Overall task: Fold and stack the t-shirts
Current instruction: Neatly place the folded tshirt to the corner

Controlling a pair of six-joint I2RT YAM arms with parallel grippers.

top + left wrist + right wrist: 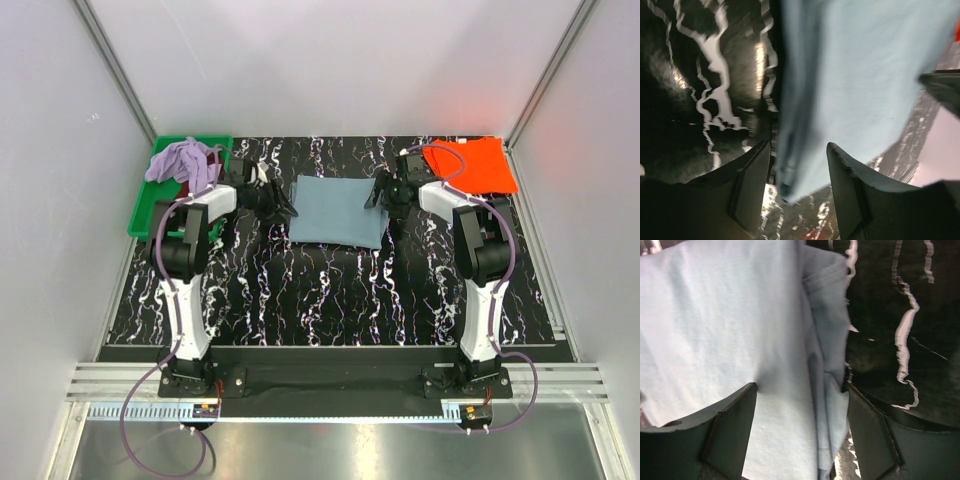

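The blue-grey t-shirt's layered edge (376, 207) (821, 397) is already between the open fingers of my right gripper, so next I need to lower the gripper slightly and close its fingers across that edge.
A dusty blue-grey t-shirt (337, 210) lies folded flat at the middle back of the table. My left gripper (283, 204) is open at its left edge, and the folded edge (795, 125) lies between the fingers. My right gripper (377, 200) is open at its right edge, its fingers straddling the layered edge (825, 375). A bright orange t-shirt (472, 163) lies folded at the back right. A lavender t-shirt (185, 160) is bunched in the green tray. A little dark cloth shows under it; I cannot tell whether it is the maroon shirt.
The green plastic tray (145, 215) stands at the back left, beside the left arm. The table top (330, 300) is black marble-patterned. White walls close in the back and both sides.
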